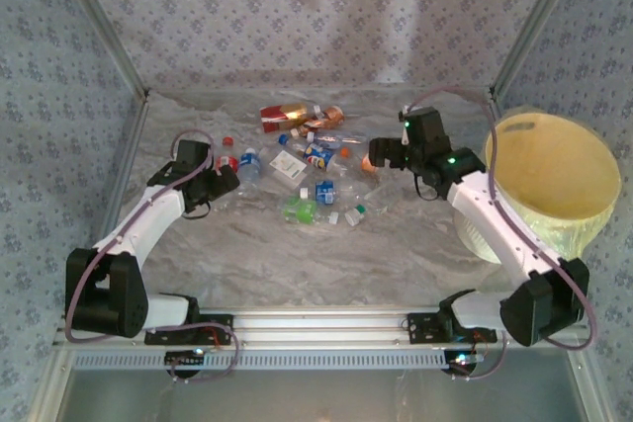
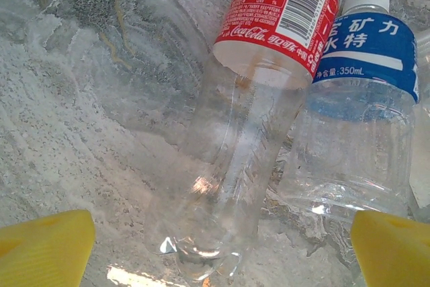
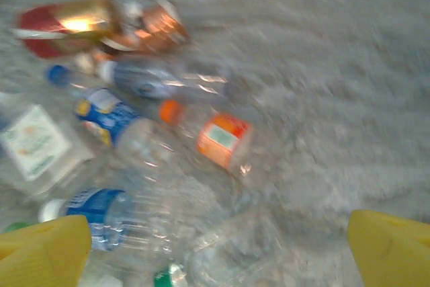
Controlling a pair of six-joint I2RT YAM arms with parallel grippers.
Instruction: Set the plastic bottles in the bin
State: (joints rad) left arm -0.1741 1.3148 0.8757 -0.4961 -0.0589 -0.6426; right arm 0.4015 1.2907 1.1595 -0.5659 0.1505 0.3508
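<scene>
The clear body of the green-capped bottle (image 1: pixel 376 199) (image 3: pixel 235 247) lies at the edge of the pile beside bare tabletop, so my right gripper needs to move down and back and turn to get its fingers on both sides of it.
Several plastic bottles (image 1: pixel 307 160) lie scattered mid-table. My left gripper (image 1: pixel 229 183) is open at the left edge of the pile. Between its yellow fingertips (image 2: pixel 44 247) lies the clear base of a red-labelled bottle (image 2: pixel 248 132), untouched, and a blue-labelled bottle (image 2: pixel 356 99) rests against that bottle's right side. My right gripper (image 1: pixel 374 157) hovers open at the pile's right side, with nothing between its fingers (image 3: pixel 393 247). In its blurred view an orange-labelled bottle (image 3: pixel 222 140) and a blue-labelled bottle (image 3: pixel 101 216) lie below it. The pale-yellow bin (image 1: pixel 554 185) stands at the right, beside the right arm.
A crushed red-and-gold bottle (image 1: pixel 287 114) lies at the back of the pile and a green one (image 1: pixel 300 210) at the front. Patterned walls with metal posts (image 1: pixel 109 27) enclose the table. The marbled tabletop (image 1: pixel 297 264) in front of the pile is bare.
</scene>
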